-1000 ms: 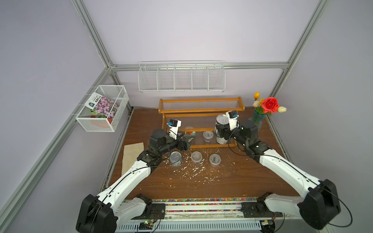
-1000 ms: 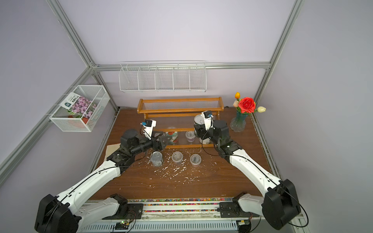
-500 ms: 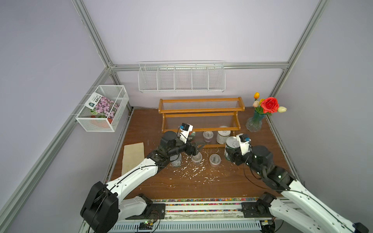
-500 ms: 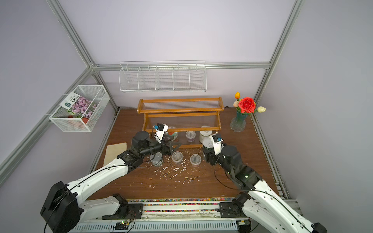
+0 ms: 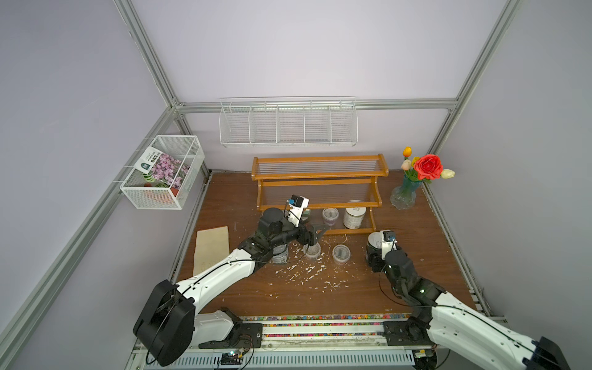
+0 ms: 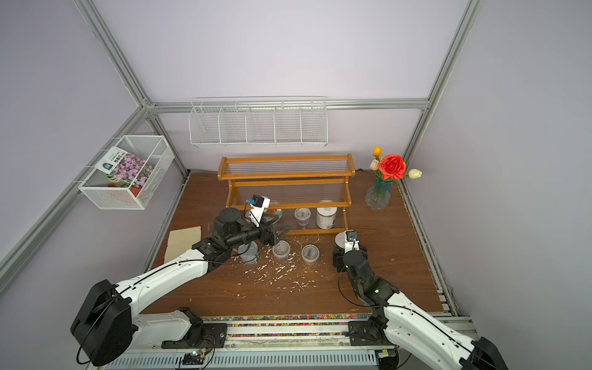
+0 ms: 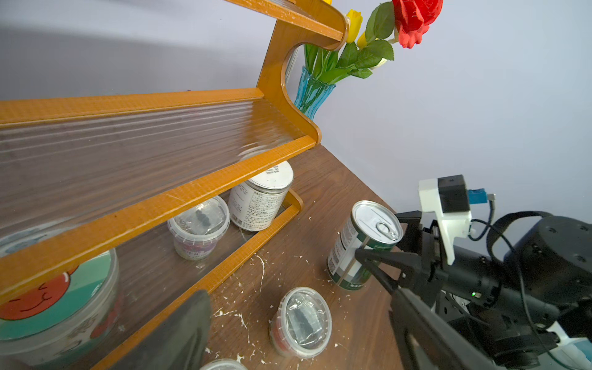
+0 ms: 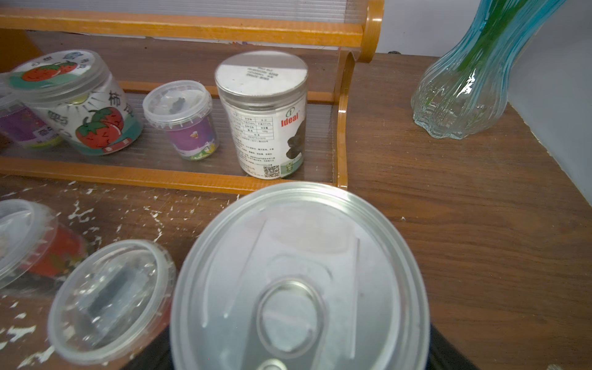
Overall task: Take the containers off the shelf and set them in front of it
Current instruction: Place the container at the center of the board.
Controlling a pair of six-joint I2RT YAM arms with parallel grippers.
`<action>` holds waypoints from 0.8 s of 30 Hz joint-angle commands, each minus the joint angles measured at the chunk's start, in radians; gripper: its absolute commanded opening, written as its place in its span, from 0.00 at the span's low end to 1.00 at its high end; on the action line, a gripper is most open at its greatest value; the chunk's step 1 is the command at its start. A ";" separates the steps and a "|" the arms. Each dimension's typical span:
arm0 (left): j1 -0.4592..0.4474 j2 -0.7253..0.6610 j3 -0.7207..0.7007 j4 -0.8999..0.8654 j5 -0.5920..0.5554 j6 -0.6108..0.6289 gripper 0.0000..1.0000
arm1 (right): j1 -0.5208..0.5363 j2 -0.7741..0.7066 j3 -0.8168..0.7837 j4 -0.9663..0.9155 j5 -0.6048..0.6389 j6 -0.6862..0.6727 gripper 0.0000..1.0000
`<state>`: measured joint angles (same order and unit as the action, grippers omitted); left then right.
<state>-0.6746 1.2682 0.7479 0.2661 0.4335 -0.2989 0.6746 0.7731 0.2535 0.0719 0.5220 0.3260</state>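
My right gripper should put the green-striped tin down on the bare tabletop [image 5: 363, 260] next to the nearest clear cup and let go of it. That spot continues the row of cups.
The shelf [image 5: 320, 174] [image 7: 153, 205] stands at the back of the table. Its lowest tier holds a tomato-lidded tub [image 8: 77, 102], a purple-labelled clear cup [image 5: 330, 216] [image 8: 181, 118] and a white-label tin [image 5: 354, 217] [image 8: 266, 115]. In front of it stand a container [image 5: 280, 254] under my left arm and two clear cups [image 5: 312, 251] [image 5: 341, 254]. My left gripper [image 5: 320, 234] [image 6: 282, 235] hangs open and empty above those cups. My right gripper [image 5: 373, 253] is shut on the green-striped tin [image 5: 374, 240] [image 7: 362, 246] [image 8: 298, 278], upright at the front right.
A blue-green vase of flowers [image 5: 405, 195] stands right of the shelf. A white wire rack [image 5: 288, 128] and a mesh basket [image 5: 163, 173] hang on the walls. A beige sheet [image 5: 213, 248] lies at the left. White flecks [image 5: 304, 272] litter the table.
My right arm has drawn back from the shelf with the green-striped tin and lowered it in front, at the right. My left gripper has moved right, over the cups.
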 commanded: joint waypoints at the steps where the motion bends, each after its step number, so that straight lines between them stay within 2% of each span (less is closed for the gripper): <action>1: -0.003 0.007 0.001 0.004 -0.013 0.013 0.92 | 0.006 0.058 -0.024 0.214 0.073 0.040 0.62; 15: 0.004 -0.003 -0.029 -0.030 -0.054 0.028 0.92 | 0.003 0.232 -0.066 0.331 0.027 0.070 0.73; 24: 0.053 -0.068 -0.059 -0.091 -0.078 0.049 0.93 | 0.003 0.166 -0.039 0.242 0.042 0.048 0.94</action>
<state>-0.6395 1.2377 0.6998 0.2066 0.3737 -0.2745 0.6746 0.9695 0.2031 0.3473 0.5529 0.3786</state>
